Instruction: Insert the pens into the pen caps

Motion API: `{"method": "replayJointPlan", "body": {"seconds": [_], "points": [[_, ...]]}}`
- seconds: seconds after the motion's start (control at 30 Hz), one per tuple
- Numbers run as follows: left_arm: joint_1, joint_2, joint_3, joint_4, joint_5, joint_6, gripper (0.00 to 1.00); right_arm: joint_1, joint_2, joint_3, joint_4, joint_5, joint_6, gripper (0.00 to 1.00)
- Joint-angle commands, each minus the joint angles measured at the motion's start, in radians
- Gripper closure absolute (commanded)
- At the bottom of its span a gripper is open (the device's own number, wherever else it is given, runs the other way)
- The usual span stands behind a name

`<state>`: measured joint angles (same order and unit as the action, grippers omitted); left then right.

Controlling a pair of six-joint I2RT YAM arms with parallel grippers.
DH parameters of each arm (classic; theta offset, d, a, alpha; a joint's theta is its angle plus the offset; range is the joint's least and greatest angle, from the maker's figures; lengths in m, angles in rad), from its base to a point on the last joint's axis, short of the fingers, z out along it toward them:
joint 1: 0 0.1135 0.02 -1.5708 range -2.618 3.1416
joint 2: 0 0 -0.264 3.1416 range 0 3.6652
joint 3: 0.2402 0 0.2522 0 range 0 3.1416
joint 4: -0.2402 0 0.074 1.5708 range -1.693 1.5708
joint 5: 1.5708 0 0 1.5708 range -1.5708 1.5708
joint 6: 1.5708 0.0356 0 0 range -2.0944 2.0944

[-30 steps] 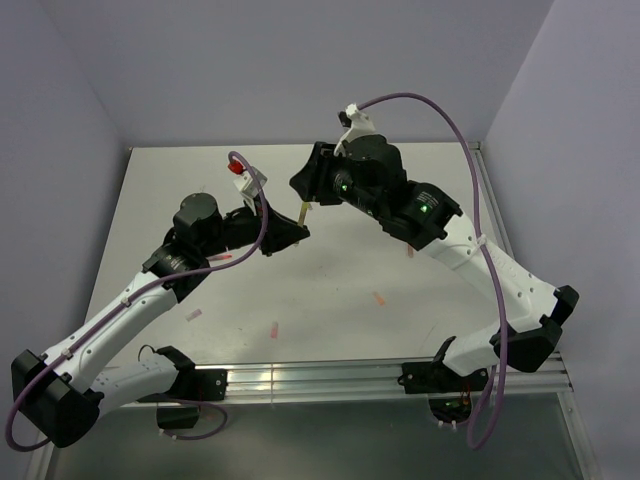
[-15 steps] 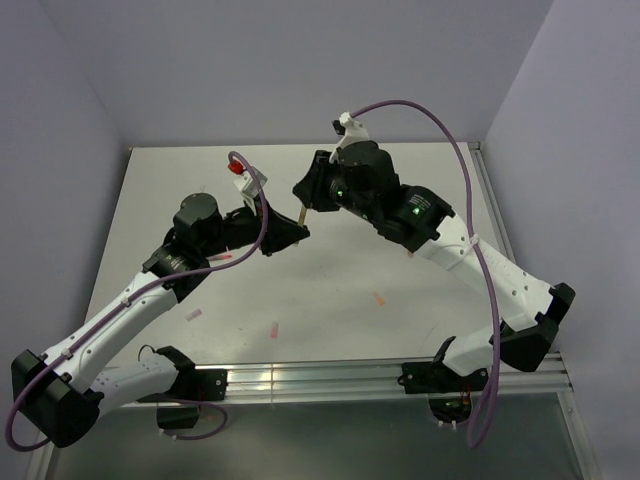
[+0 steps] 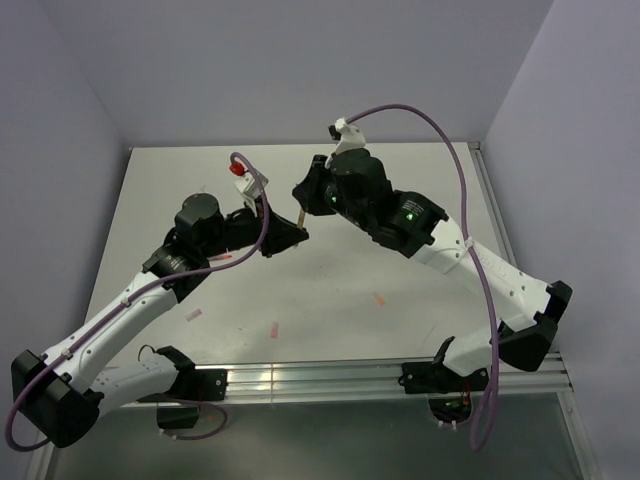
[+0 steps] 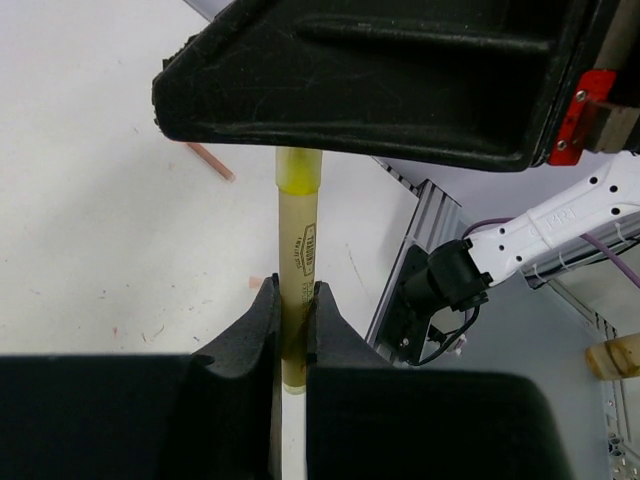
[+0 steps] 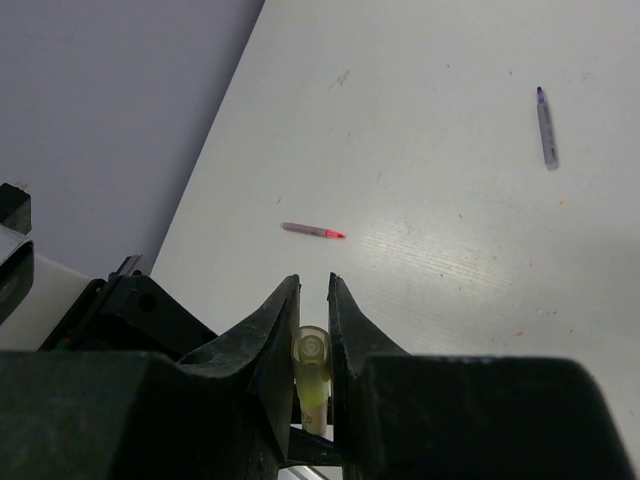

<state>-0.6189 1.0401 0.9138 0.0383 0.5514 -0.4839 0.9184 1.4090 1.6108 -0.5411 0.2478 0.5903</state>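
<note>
My right gripper comes down past the grey-purple pen (image 5: 545, 127) next for the release, since bare tabletop lies below the gripper and to its right in the top view.
My left gripper (image 4: 292, 290) is shut on the lower part of the yellow pen (image 4: 298, 230) and holds it upright above the table. The pen's top carries a pale yellow pen cap (image 5: 311, 350). My right gripper (image 5: 313, 285) is over it, and both fingers press the cap's sides. From above, the two grippers meet at the pen (image 3: 301, 214) over the middle of the table. A pink-red pen (image 5: 312, 231) and a grey-purple pen (image 5: 545, 127) lie flat on the table beyond.
Short stubby caps lie on the white table (image 3: 400, 170): an orange one (image 3: 379, 298), another (image 3: 274, 329) and a pink one (image 3: 194, 314). An aluminium rail (image 3: 320, 378) runs along the near edge. Walls close the table's left, back and right sides.
My right gripper's jaws have narrowed around the cap on the pen's top, and the right arm has shifted slightly left. The left arm and the pen have stayed still.
</note>
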Motion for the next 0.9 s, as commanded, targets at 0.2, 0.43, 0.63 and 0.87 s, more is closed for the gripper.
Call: {"method": "replayJointPlan", "body": {"seconds": [0.2, 0.43, 0.63, 0.87], "points": [[-0.004, -0.015, 0.108, 0.038, -0.11, 0.022, 1.0, 0.099, -0.024, -0.123, 0.039, -0.056, 0.034, 1.0], [0.001, -0.002, 0.146, 0.038, -0.153, 0.031, 1.0, 0.166, -0.039, -0.222, 0.062, -0.064, 0.071, 1.0], [0.001, 0.008, 0.186, 0.044, -0.206, 0.044, 1.0, 0.198, -0.048, -0.284, 0.082, -0.077, 0.1, 1.0], [0.001, 0.017, 0.218, 0.063, -0.258, 0.053, 1.0, 0.215, -0.047, -0.325, 0.102, -0.096, 0.123, 1.0]]}}
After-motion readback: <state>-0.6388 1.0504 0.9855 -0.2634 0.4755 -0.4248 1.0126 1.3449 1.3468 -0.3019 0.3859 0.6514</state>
